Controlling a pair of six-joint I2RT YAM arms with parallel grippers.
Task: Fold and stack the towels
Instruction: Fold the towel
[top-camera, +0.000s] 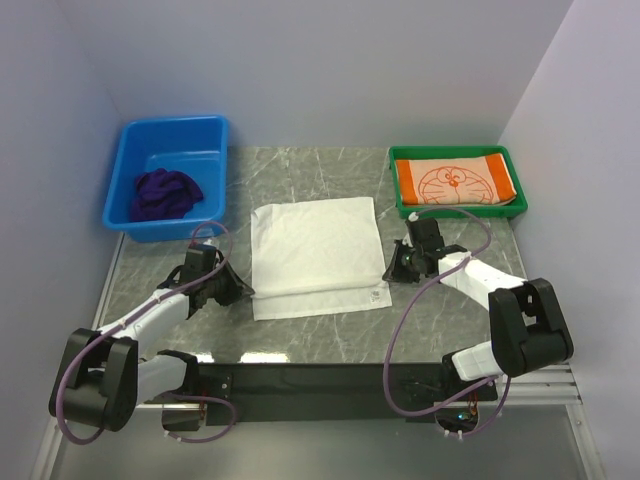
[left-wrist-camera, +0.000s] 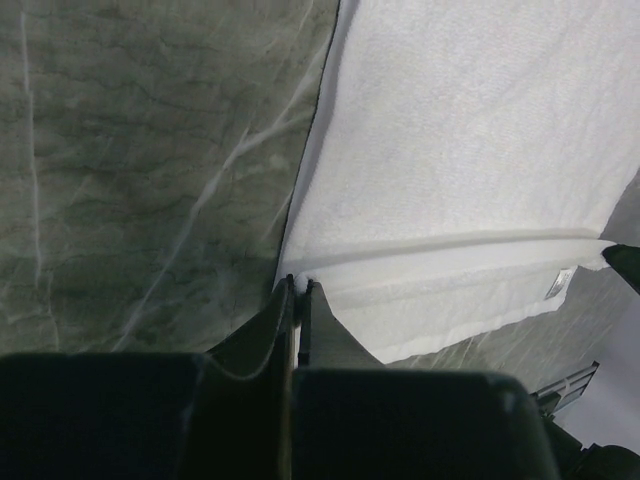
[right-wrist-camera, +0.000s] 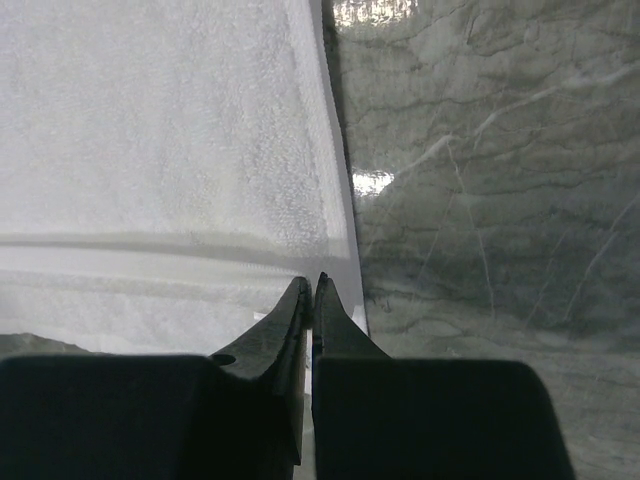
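A strip lies uncovered at the bottom layer's near corner (top-camera: 258, 315), so my left gripper will lift the pinched edge, draw it back and lower it there to release.
The white towel (top-camera: 315, 245) lies on the marble table, folded in half with the fold at its far edge. My left gripper (top-camera: 245, 291) sits low at the towel's near left corner. In the left wrist view its tips (left-wrist-camera: 300, 280) are shut, pinching the white towel (left-wrist-camera: 470, 150) at its edge. My right gripper (top-camera: 390, 272) is at the near right corner, shut (right-wrist-camera: 312, 280) on the edge of the white towel (right-wrist-camera: 160, 150). The orange cartoon-print towel (top-camera: 455, 182) lies folded in the green tray (top-camera: 455, 150). The dark purple towel (top-camera: 165, 193) sits crumpled in the blue bin (top-camera: 175, 125).
The blue bin stands at the back left and the green tray at the back right. Bare marble (top-camera: 300, 165) lies between them and along the towel's sides. Walls close in on the left, back and right. A black rail (top-camera: 320, 375) runs along the near edge.
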